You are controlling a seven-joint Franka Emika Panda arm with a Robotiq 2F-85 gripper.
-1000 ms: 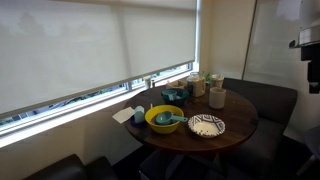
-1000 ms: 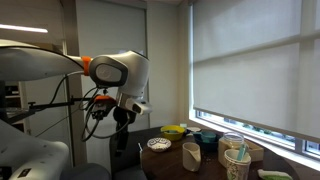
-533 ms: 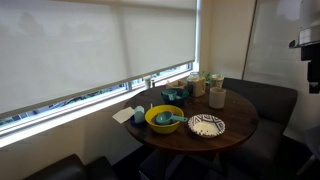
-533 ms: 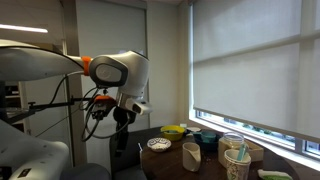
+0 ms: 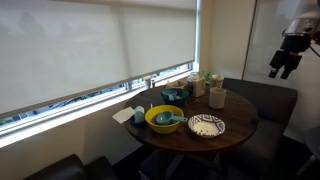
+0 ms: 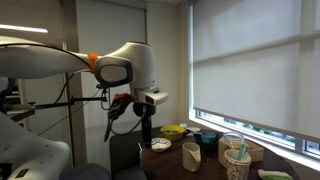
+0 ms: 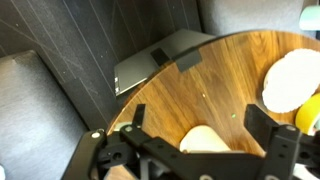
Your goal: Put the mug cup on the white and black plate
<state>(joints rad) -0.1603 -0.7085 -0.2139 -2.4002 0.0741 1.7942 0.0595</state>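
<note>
The mug cup is standing upright. My gripper should next move outward and down onto the mug cup's rim, which is well below my gripper and farther outward.
The cream-white mug cup (image 5: pixel 217 97) stands upright on the round wooden table (image 5: pixel 240 113), behind the white and black plate (image 5: pixel 207 126). It looks light cream in another exterior view (image 6: pixel 191 155), with the plate (image 6: pixel 158 145) to its left. My gripper (image 5: pixel 283 64) is open and empty, in the air off the table's edge, well apart from the mug; it also shows in an exterior view (image 6: pixel 146 135). In the wrist view the mug's cream top (image 7: pixel 205 140) lies between my open fingers (image 7: pixel 198 125), far below them. The plate (image 7: pixel 290 80) shows at the right edge.
A yellow bowl (image 5: pixel 163 120) holding a small teal cup (image 5: pixel 164 117) sits next to the plate. Greenish containers (image 5: pixel 205 83) and a dark bowl (image 5: pixel 173 96) stand near the window. Dark bench seats (image 5: pixel 262 98) ring the table.
My arm has swung toward the table. The gripper has come further into view in one exterior view and moved right over the table edge in the other.
</note>
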